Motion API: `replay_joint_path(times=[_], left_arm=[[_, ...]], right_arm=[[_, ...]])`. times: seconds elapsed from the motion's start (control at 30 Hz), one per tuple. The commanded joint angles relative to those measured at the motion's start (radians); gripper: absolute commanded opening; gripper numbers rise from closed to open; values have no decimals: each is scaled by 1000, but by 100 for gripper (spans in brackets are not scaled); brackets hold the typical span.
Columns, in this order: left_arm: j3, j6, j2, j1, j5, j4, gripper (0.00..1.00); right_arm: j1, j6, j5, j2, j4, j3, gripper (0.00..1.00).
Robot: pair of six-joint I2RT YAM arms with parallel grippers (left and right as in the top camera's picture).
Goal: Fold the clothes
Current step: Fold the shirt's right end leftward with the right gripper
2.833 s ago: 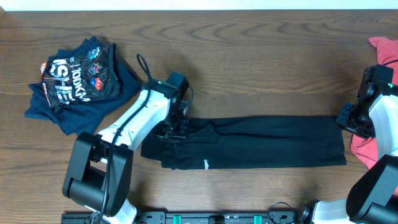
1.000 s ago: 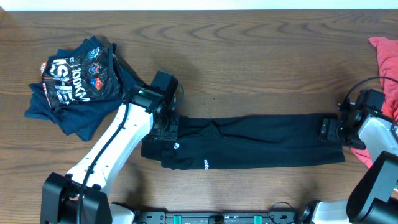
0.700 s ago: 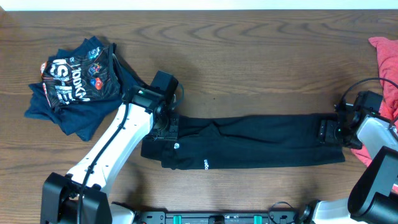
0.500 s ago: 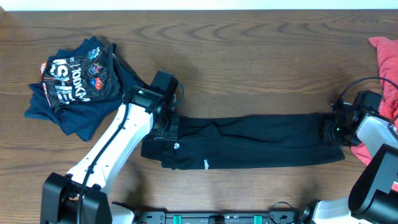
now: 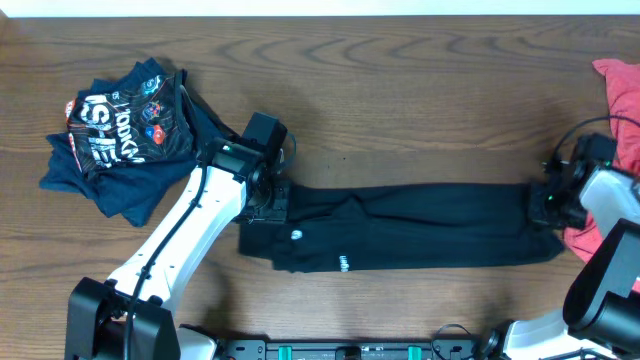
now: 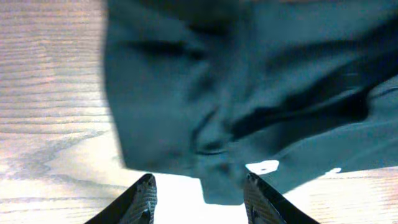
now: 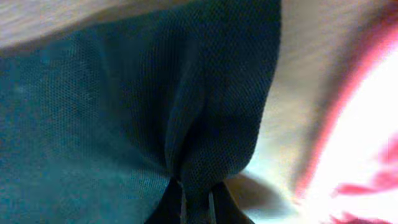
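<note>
I will lift the T-shirt's pinched end with my right gripper next and carry it over the folded T-shirt toward the logo. Then I will lower it.
The black T-shirt (image 5: 420,225) lies folded into a long strip across the front of the table, with a small white logo (image 5: 343,265) near its left end. My left gripper (image 5: 272,205) hovers over the strip's left end. In the left wrist view its fingers (image 6: 200,198) are open and empty, and the dark fabric (image 6: 249,81) lies just beyond them. My right gripper (image 5: 545,205) is at the strip's right end. In the right wrist view it (image 7: 196,202) is shut on a pinched fold of the black fabric (image 7: 124,112).
A heap of navy and printed clothes (image 5: 120,135) lies at the back left. A coral-red garment (image 5: 622,85) lies at the right edge, close beside my right gripper, and shows in the right wrist view (image 7: 360,155). The table is brown wood.
My right gripper closed on the shirt's right end and pulled right. The whole strip slid slightly right and its logo moved with it. The left arm rose and shifted a little.
</note>
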Motion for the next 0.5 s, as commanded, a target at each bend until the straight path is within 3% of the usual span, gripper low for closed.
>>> replay_joint_path(times=[0.0, 0.23, 0.47], left_arm=[[18, -10, -11, 6, -12, 2, 47], [18, -10, -11, 6, -12, 20, 48], [18, -26, -11, 5, -12, 24, 52]], right_arm=[[-10, 55, 198, 0, -55, 126, 1], [17, 79, -15, -3, -201, 307, 1], [163, 76, -32, -18, -296, 332, 1]])
